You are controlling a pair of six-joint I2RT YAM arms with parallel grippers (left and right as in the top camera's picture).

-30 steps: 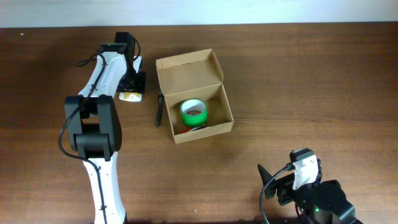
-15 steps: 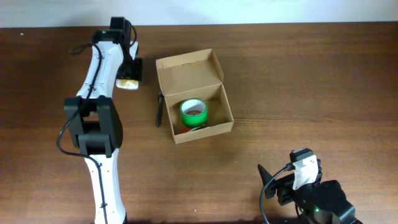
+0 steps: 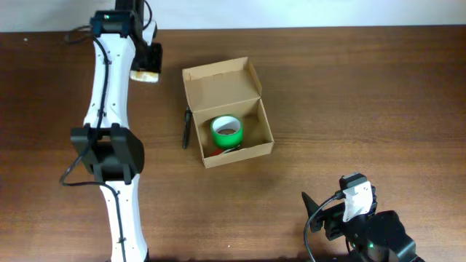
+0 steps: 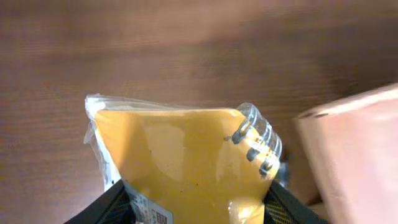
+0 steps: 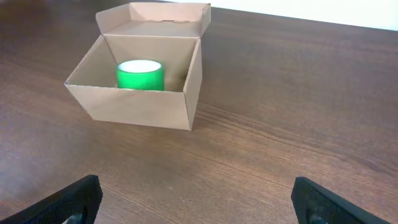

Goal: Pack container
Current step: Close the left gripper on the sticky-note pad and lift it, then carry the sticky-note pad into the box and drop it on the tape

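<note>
The left gripper carries the yellow packet over the tipped-back lid next, then back and down over the green tape roll point(image 3: 226, 132).
The container point(image 3: 222, 91) is a tan cardboard box standing open mid-table, its flap lid tipped back. Inside it stands a green tape roll point(image 3: 226, 131) with something red point(image 3: 216, 152) beside it. My left gripper point(image 3: 148, 64) is at the far left near the table's back edge, left of the container. It is shut on a yellow packet in clear wrap point(image 3: 145, 75). In the left wrist view the packet point(image 4: 180, 155) fills the space between the fingers of the gripper point(image 4: 196, 208), with the container's wall point(image 4: 354, 155) to the right. My right gripper point(image 5: 199, 208) stands open and holds nothing, well short of the container point(image 5: 134, 106).
A black pen point(image 3: 186, 128) lies on the wooden table along the container's left side. The right arm's base point(image 3: 371, 233) sits at the front right. The white wall edge runs along the back of the table.
The left arm has carried the yellow packet away from the container's left side, up toward the table's back edge. The right arm has not moved.
</note>
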